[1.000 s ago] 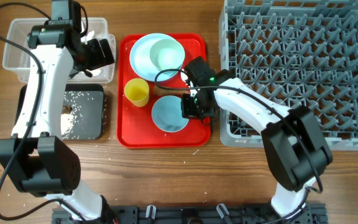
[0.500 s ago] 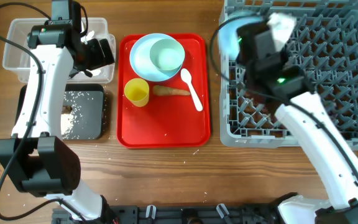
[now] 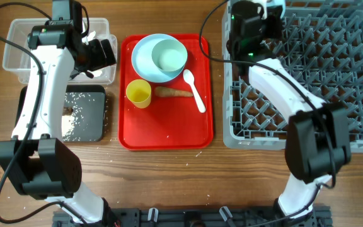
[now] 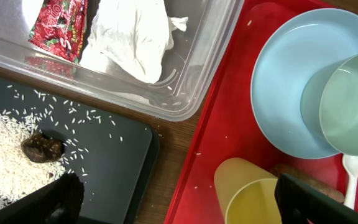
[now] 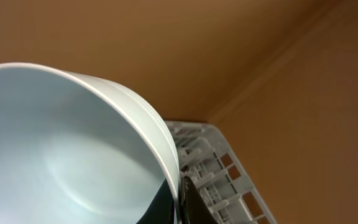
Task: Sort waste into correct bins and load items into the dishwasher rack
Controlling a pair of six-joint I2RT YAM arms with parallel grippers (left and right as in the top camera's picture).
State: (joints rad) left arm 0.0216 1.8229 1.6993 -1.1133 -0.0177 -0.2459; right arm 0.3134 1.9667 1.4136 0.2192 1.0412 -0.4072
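Observation:
The robot's right gripper will next lower the bowl to the rack's empty edge [image 3: 228, 38] by the red tray and release it there, since that edge is below, to the left in the overhead view.
My right gripper [image 3: 257, 22] is shut on the rim of a light blue bowl [image 5: 61, 143] and holds it tilted over the far left corner of the grey dishwasher rack [image 3: 307, 75]. My left gripper [image 4: 179, 205] is open and empty above the right side of the clear tub. The clear tub [image 4: 210, 62] holds the red-and-white wrapper [image 4: 58, 25] and the white tissue [image 4: 135, 34]. Rice [image 4: 5, 155] and a brown lump [image 4: 41, 148] lie in the black tray. The plate [image 3: 145, 60], second bowl [image 3: 169, 55], yellow cup [image 3: 138, 93], spoon [image 3: 194, 88] and carrot stick [image 3: 169, 93] sit on the red tray.
The red tray [image 3: 169, 135] lies between the clear tub and black tray and the rack. Loose rice grains are scattered on the wooden table around the black tray and in front of the red tray. The right arm reaches across the rack's left side.
My right gripper took the bowl from the front of the red tray and carried it up to the rack's far left corner. The spoon and carrot stick are now uncovered. The left arm has not moved.

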